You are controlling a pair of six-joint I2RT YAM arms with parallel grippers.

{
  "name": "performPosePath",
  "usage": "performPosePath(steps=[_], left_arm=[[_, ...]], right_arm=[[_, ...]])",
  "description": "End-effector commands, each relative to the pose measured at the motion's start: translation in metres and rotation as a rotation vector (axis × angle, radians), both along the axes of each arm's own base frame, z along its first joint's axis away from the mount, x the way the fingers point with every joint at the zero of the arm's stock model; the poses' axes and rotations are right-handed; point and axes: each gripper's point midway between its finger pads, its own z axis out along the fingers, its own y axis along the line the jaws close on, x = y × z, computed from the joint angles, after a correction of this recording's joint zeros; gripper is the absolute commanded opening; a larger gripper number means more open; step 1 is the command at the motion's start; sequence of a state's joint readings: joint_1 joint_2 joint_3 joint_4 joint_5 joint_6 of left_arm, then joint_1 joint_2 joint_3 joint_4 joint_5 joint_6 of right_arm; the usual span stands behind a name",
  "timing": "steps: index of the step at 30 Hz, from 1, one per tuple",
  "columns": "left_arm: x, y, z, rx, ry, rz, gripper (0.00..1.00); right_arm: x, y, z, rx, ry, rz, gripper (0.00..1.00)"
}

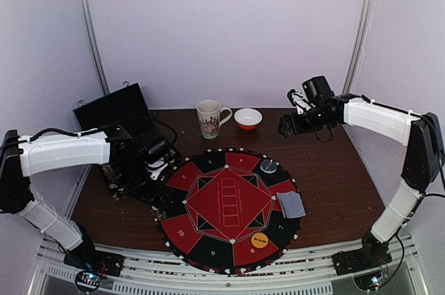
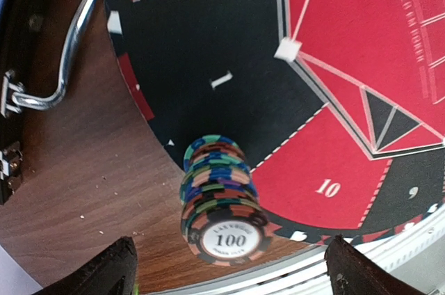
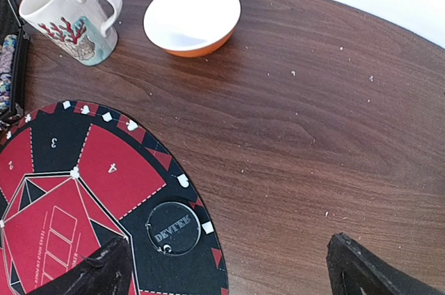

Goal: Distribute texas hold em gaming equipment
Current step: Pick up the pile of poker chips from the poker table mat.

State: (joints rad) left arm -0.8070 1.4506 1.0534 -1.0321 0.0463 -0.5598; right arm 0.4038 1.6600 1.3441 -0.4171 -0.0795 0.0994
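Note:
I will next move my left gripper straight down around the upper chips in the stack of striped poker chips [image 2: 222, 197]. Then I will close it.
A tall stack of striped poker chips [image 2: 222, 197], its top chip marked 100, stands at the left rim of the round red-and-black mat [image 2: 208, 65]. My left gripper [image 2: 229, 270] hangs open above it, one finger on either side, touching nothing. On the mat's right side lie a dark dealer disc [image 1: 268, 165], a small pile of grey-blue cards [image 1: 290, 204] and an orange disc [image 1: 259, 241]. My right gripper [image 3: 233, 267] is open and empty over the bare table, just right of the dealer disc [image 3: 174, 228]. In the top view it is held high at the back right [image 1: 284, 126].
A black hard case [image 1: 125, 135] lies open at the back left, its metal handle [image 2: 69, 44] close to the left gripper [image 1: 158, 163]. A mug [image 1: 211, 118] and an orange-and-white bowl [image 1: 248, 119] stand behind the mat. A metal rail [image 1: 229, 277] borders the near edge.

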Motion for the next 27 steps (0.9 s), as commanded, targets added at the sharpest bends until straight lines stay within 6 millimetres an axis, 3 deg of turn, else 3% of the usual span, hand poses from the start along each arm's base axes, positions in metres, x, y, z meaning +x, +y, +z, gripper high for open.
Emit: performPosePath(steps=[1, 9, 12, 16, 21, 27], left_arm=[[0.004, -0.005, -0.02, 0.01, -0.003, 0.0, 0.98], [0.01, -0.009, -0.04, 0.002, -0.018, -0.026, 0.94], [0.005, -0.014, -0.049, -0.016, 0.019, -0.05, 0.86], [0.008, -0.008, -0.051, 0.022, 0.006, -0.058, 0.72], [0.005, -0.002, -0.056, 0.058, 0.022, -0.063, 0.62], [0.004, -0.001, -0.053, 0.056, 0.021, -0.065, 0.58]], right_arm=[[-0.005, -0.001, 0.001, -0.009, -0.017, 0.01, 1.0], [-0.004, -0.001, -0.005, -0.018, 0.001, 0.008, 1.0], [-0.002, -0.002, -0.006, -0.028, 0.008, 0.005, 1.0], [-0.001, 0.0, -0.007, -0.026, 0.015, 0.01, 1.0], [0.0, 0.0, -0.008, -0.034, 0.017, 0.006, 1.0], [0.0, 0.001, -0.009, -0.028, 0.022, 0.013, 1.0]])
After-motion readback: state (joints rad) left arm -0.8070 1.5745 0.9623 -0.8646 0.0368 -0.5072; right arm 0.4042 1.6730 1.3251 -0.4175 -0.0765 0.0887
